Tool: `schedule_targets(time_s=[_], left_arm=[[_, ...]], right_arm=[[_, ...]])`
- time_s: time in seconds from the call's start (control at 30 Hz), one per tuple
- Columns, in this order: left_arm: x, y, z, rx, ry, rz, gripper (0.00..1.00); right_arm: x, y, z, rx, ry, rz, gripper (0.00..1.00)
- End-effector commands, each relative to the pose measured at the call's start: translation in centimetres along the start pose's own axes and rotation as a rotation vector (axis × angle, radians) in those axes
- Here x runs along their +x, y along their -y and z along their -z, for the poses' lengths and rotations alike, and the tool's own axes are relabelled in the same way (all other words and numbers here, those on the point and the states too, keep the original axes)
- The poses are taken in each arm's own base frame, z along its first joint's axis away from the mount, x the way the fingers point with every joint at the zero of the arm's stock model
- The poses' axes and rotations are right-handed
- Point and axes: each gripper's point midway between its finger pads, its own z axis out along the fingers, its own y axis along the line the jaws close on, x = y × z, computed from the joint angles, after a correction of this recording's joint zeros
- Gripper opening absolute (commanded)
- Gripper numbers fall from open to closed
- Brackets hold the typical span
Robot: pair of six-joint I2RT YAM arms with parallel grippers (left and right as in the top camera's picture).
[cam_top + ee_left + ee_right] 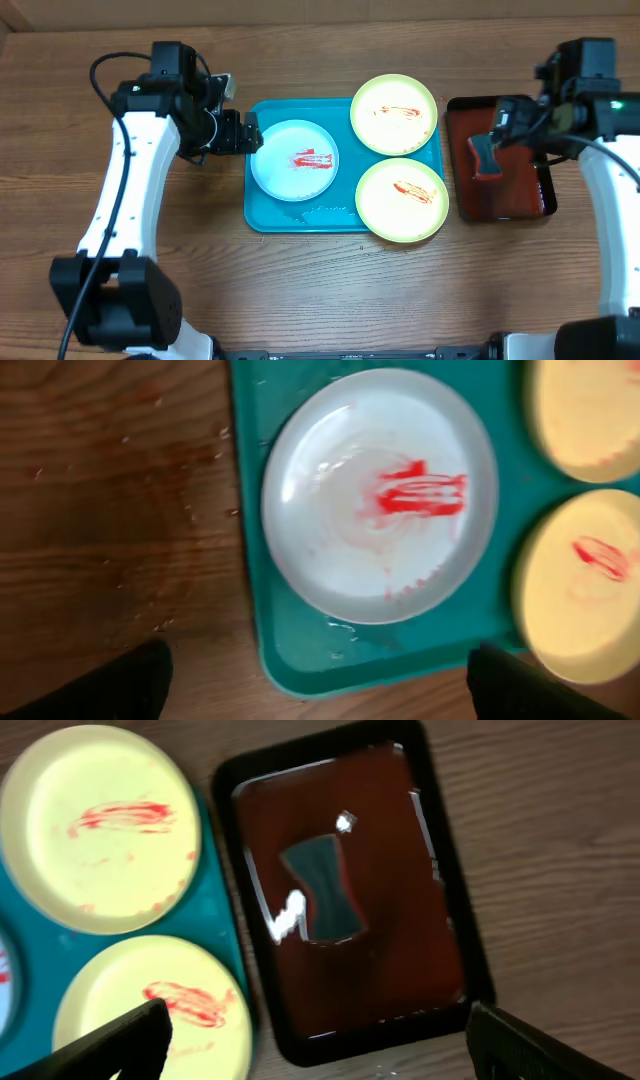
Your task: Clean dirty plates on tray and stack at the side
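The pale plate's rim by the tray's edge comes next for my left gripper, which lowers and shifts onto it, since that rim is clear of the yellow-green plates.
The turquoise tray [345, 172] lies mid-table. On it are a pale blue-white plate [294, 160] at the left and two yellow-green plates, one far [394, 114] and one near [401, 200]. All three have red sauce smears. My left gripper [247, 134] is open and empty, over the tray's left edge beside the pale plate [380, 495]. Its fingers [320, 690] straddle the tray's corner [300, 655]. My right gripper [500, 122] is open and empty above the dark red tray. The right wrist view shows its fingers [330, 1050] and both yellow-green plates [100, 825] [150, 1010].
A smaller dark red black-rimmed tray [522, 190] sits right of the turquoise tray. It holds a grey sponge-like block [484, 156], also seen in the right wrist view [322, 888]. Water drops lie on the turquoise tray's near-left part [345, 630]. Bare wood lies in front.
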Motion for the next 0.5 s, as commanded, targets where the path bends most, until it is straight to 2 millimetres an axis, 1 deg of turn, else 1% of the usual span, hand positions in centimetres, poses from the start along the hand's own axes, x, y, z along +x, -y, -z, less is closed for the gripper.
schedule_targets(time_s=[0.0,0.03,0.1,0.23,0.3,0.4,0.47], left_arm=[[-0.3,-3.1,-1.1,-0.222,-0.001,0.212,0.90],[-0.3,-3.3,-1.5,-0.238,-0.005,0.227,0.86],[-0.3,-3.1,-2.5,-0.248,-0.020,0.227,0.73],[-0.2,-2.7,-4.7,-0.249,-0.054,0.207,0.59],[0.0,-2.6,-5.7,-0.252,-0.077,0.201,0.55],[0.5,-2.2,-7.8,-0.223,-0.135,0.157,0.55],[1.0,-2.0,-9.1,-0.202,-0.175,0.132,0.51]], right_arm=[[-0.6,2.4,-0.7,0.048,-0.013,-0.050,0.95],[-0.6,2.5,-0.9,0.051,-0.021,-0.050,0.95],[-0.4,2.6,-1.2,0.053,-0.035,-0.045,0.95],[-0.1,2.7,-2.1,0.056,-0.063,-0.029,0.95],[0.0,2.6,-2.5,0.057,-0.076,-0.029,0.95],[0.1,2.7,-3.0,0.059,-0.090,-0.029,0.96],[0.1,2.7,-3.2,0.059,-0.094,-0.029,0.96]])
